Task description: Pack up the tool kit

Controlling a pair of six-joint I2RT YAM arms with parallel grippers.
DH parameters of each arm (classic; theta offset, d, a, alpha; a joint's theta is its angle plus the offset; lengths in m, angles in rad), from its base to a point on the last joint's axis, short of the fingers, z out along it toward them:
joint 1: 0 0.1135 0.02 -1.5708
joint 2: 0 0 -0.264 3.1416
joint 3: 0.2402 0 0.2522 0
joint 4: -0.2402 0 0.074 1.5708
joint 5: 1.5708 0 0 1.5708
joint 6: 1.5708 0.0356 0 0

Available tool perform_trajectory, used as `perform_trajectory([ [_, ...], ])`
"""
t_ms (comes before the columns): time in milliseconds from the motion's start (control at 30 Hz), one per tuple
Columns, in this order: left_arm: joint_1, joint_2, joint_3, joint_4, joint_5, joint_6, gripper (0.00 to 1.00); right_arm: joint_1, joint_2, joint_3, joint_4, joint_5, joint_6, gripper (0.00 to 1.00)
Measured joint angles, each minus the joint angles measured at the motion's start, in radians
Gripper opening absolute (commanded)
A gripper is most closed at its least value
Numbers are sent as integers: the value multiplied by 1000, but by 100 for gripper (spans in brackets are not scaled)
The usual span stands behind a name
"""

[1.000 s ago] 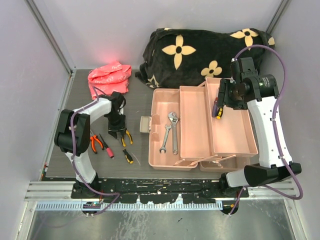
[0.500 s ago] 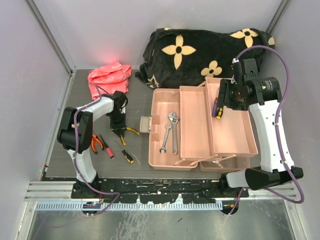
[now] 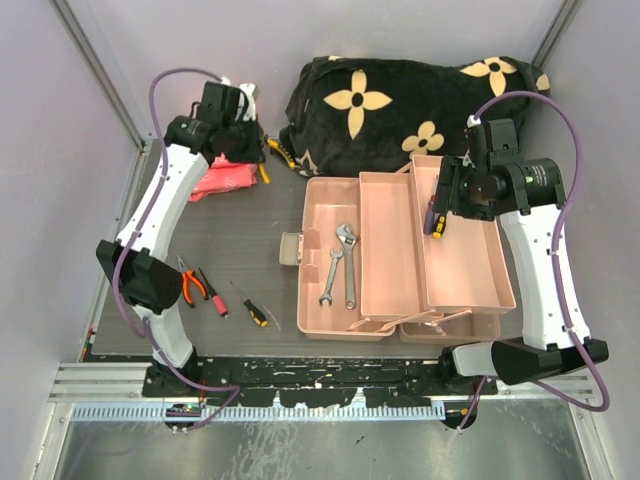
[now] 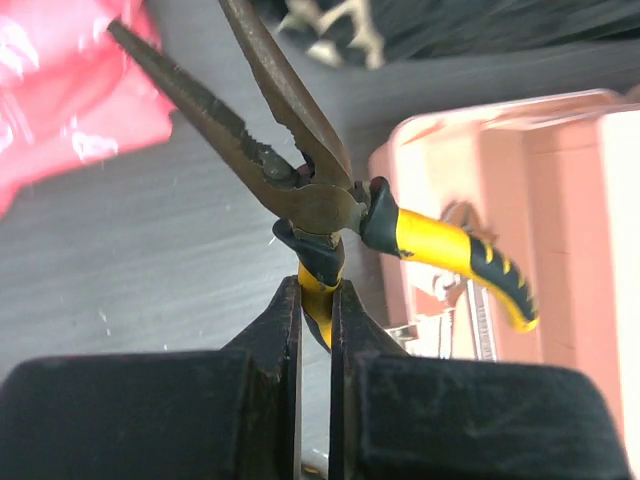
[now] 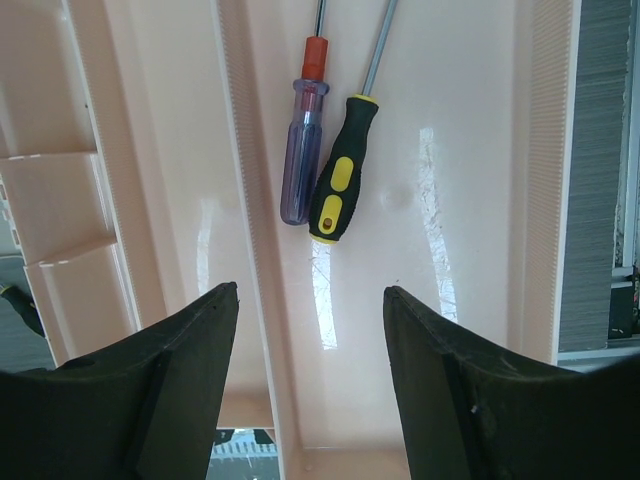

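Note:
Next, my left gripper moves the yellow-handled pliers (image 4: pixel 310 190) to the right in the top view and down into the toolbox's middle tray, which is empty.
The salmon-pink toolbox (image 3: pixel 345 318) stands open with its tiered trays spread; two silver wrenches (image 3: pixel 340 265) lie in its bottom. My left gripper (image 3: pixel 254 148) is raised over the back left, shut on one handle of the yellow-handled pliers (image 4: pixel 310 190), whose jaws gape. In the left wrist view the gripper (image 4: pixel 315 300) pinches that handle, with the toolbox (image 4: pixel 560 200) to the right. My right gripper (image 5: pixel 310 295) hangs open over the right tray (image 3: pixel 460 270), where a purple screwdriver (image 5: pixel 303 150) and a black-and-yellow one (image 5: pixel 340 175) lie.
Orange pliers (image 3: pixel 192 285), a red screwdriver (image 3: pixel 212 292) and a short yellow-and-black screwdriver (image 3: pixel 256 313) lie on the table at the front left. A pink plastic bag (image 3: pixel 222 178) sits under the left arm. Black flowered fabric (image 3: pixel 410 105) is heaped behind the toolbox.
My left gripper shut on the yellow pliers on the table and carried them up and toward the back, near the pink bag. The right arm has hardly moved.

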State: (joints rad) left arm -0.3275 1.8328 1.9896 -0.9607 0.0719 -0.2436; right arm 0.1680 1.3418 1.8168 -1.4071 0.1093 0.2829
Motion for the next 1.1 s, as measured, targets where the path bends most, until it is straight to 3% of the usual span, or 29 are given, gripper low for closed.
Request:
perform_trajectory([
  [233,-175,49,292,-73,10,78,0,0,-20,-11,2,-3,9,66],
  [667,-500,191,285,-114,15,69,0,0,-65,-28,3,-4,27,65],
  [1100,-551,306,290,-71,45,-53,0,0,-112,-69,0,-6,42,65],
])
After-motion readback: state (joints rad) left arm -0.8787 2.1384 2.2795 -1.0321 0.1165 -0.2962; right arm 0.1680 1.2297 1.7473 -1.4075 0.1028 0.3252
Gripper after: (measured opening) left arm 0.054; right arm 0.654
